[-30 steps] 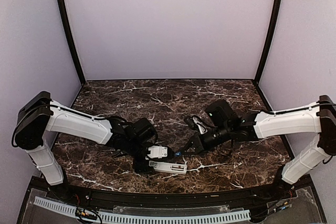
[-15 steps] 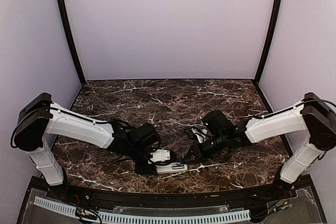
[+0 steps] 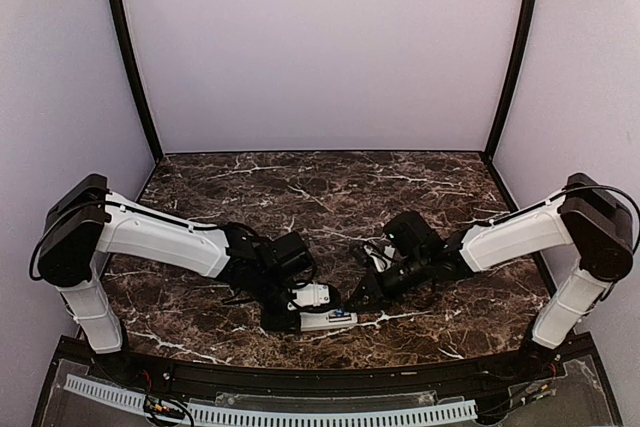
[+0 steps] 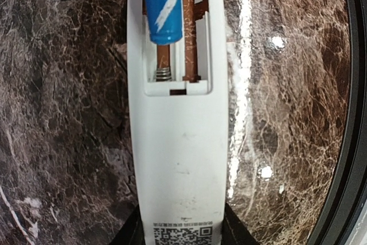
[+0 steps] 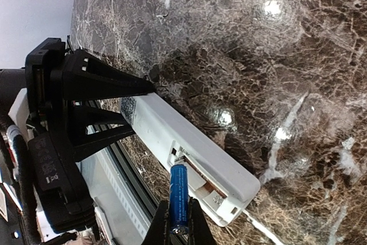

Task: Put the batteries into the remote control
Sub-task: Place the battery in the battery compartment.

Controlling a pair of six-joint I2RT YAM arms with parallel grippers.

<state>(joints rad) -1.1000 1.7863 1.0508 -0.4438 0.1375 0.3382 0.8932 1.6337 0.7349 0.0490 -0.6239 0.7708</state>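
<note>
The right gripper lowers the blue battery [image 5: 178, 196] down into the channel [image 5: 210, 182] next and releases it, since the channel lies below the right gripper.
The white remote control [image 4: 178, 159] lies back-up on the marble, its open battery recess [image 4: 175, 55] facing up. My left gripper [image 4: 182, 234] is shut on its label end, one dark finger on each side. A blue battery [image 5: 178, 196] is held in my right gripper [image 5: 178, 226], which is shut on its rear end. The battery's free end hangs over the left channel of the recess, above the spring [image 4: 163, 73]; the right channel is empty. From above, the remote [image 3: 328, 321] sits near the table's front edge between the left gripper [image 3: 300, 309] and the right gripper [image 3: 358, 299].
The table's black front rim [image 4: 351, 142] runs close beside the remote. A white slotted cable tray [image 3: 270, 413] lies beyond that rim. Plain walls and black corner posts [image 3: 130, 57] close in the marble table [image 3: 300, 187].
My left gripper has closed onto the remote's end. The right arm has lowered and come left, bringing the blue battery over the recess.
</note>
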